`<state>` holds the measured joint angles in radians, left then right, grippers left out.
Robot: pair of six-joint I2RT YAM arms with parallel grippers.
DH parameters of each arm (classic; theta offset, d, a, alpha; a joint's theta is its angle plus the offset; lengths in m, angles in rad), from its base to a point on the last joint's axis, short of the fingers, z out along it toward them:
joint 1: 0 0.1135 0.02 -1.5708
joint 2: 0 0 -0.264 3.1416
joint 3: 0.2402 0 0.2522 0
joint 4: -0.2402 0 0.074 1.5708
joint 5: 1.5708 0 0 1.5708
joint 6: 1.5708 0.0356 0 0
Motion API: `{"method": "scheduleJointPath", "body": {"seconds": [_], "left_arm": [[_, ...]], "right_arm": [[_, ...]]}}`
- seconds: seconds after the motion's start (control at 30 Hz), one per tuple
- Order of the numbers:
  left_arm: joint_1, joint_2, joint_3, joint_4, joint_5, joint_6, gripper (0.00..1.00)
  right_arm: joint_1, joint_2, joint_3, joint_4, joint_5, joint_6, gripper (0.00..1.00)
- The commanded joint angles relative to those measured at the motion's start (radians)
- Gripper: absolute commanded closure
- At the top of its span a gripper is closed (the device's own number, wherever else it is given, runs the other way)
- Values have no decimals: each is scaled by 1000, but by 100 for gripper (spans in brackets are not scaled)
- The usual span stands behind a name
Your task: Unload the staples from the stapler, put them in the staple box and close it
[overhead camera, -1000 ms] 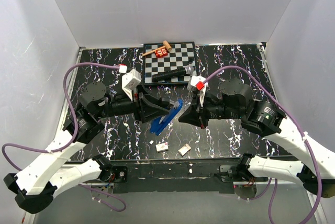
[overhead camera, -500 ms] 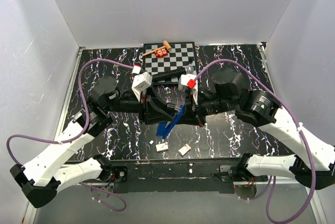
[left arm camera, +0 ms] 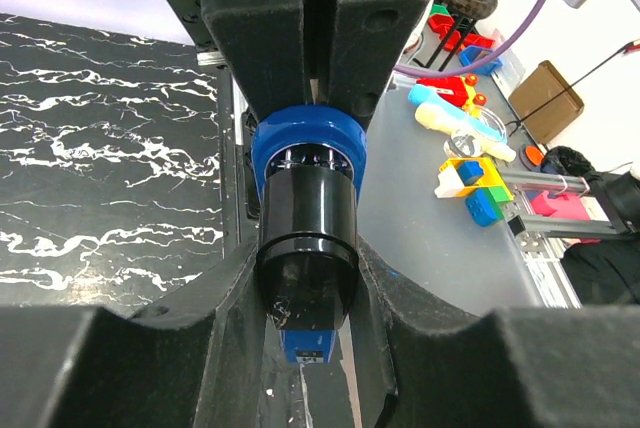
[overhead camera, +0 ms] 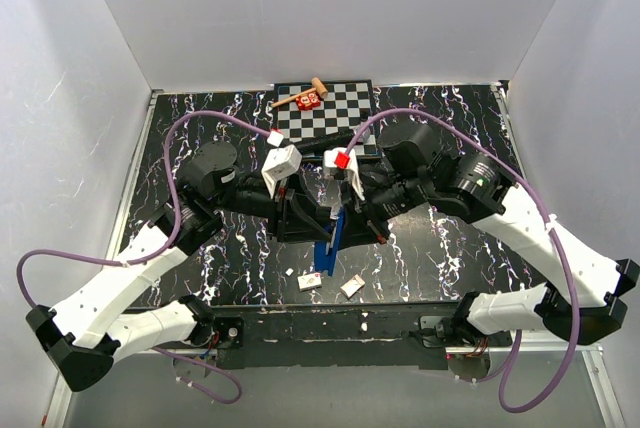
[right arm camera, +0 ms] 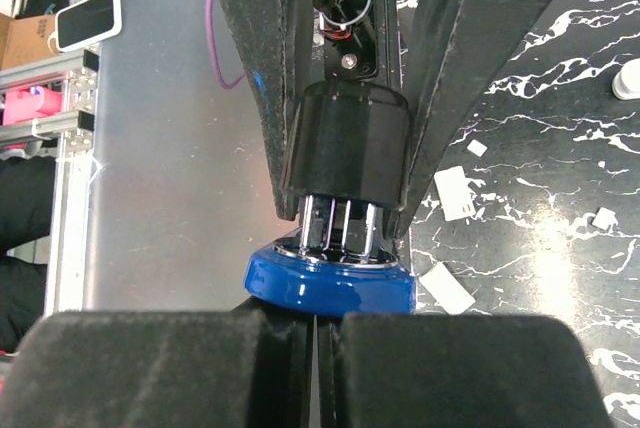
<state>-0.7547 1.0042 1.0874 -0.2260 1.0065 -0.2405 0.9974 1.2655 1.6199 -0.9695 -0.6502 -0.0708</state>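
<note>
I will move my left gripper to the left in the top view, lower it and let go on the marbled table, since the stapler (overhead camera: pixel 327 240) hangs above the table.
The royal-blue tool (overhead camera: pixel 327 240) hangs between both grippers above the middle of the table, its long blue arm pointing toward the near edge. My left gripper (overhead camera: pixel 316 218) is shut on the tool's black end (left arm camera: pixel 307 238). My right gripper (overhead camera: pixel 349 216) is shut on nothing, its tips pressing against the blue part (right arm camera: pixel 330 283), with its pads almost together. In the left wrist view the blue body (left arm camera: pixel 305 143) sits just beyond the black end, touched by the shut right fingers (left arm camera: pixel 375 28). In the right wrist view the black end (right arm camera: pixel 345 143) sits between the left fingers (right arm camera: pixel 455 68), with metal prongs showing between black and blue.
A chessboard (overhead camera: pixel 350 98) lies at the back centre with a black microphone (overhead camera: pixel 330 140), a wooden hammer (overhead camera: pixel 300 96) and a red piece (overhead camera: pixel 308 101) on it. Small white scraps (overhead camera: pixel 310 280) (overhead camera: pixel 351 287) lie on the marbled black table (overhead camera: pixel 450 248) below the tool.
Both arms have closed in toward the centre. The tool has swung from a slant to nearly straight toward the near edge, still held by my left gripper.
</note>
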Motion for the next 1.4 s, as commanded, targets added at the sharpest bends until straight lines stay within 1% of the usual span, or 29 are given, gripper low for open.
{"method": "scheduleJointPath", "body": {"seconds": [0.0,0.13,0.27,0.4,0.47,0.5,0.53,0.57,0.63,0.73,0.8,0.9,0.97,1.07,1.13,1.23,1.37], "left_arm": [[-43,-1,29,20,-64,32,100],[-44,-41,29,13,-146,38,100],[-44,-67,61,-28,-293,27,100],[-44,-85,117,-119,-477,24,100],[-44,-84,167,-188,-613,26,100],[-43,-73,201,-231,-705,24,100],[-44,-59,228,-286,-811,20,100],[-43,-38,265,-347,-951,12,100],[-41,9,327,-444,-1133,7,100],[-25,74,377,-522,-1273,10,100],[0,106,382,-544,-1356,13,100],[55,149,365,-561,-1422,15,100],[113,169,326,-556,-1422,14,100],[201,183,263,-518,-1378,29,100],[274,204,229,-506,-1349,32,100],[371,243,177,-469,-1257,38,100],[451,296,117,-424,-1157,43,100]], "right_arm": [[14,-27,-34,258,46,-38,99],[7,-124,-149,281,130,-12,99],[-11,-230,-288,359,275,63,99],[-23,-316,-380,365,437,141,99],[-31,-353,-416,364,529,173,99],[-36,-363,-429,362,572,189,99],[-40,-373,-445,361,604,204,99],[-43,-376,-457,357,632,219,99],[-46,-380,-479,354,676,239,99],[-51,-377,-512,374,695,262,99],[-52,-364,-526,388,695,278,99],[-52,-339,-537,397,689,299,99],[-52,-318,-546,403,676,310,99],[-52,-299,-566,426,658,330,99],[-51,-287,-578,440,617,342,99],[-52,-272,-600,465,597,355,99],[-52,-258,-620,489,581,370,99]]}}
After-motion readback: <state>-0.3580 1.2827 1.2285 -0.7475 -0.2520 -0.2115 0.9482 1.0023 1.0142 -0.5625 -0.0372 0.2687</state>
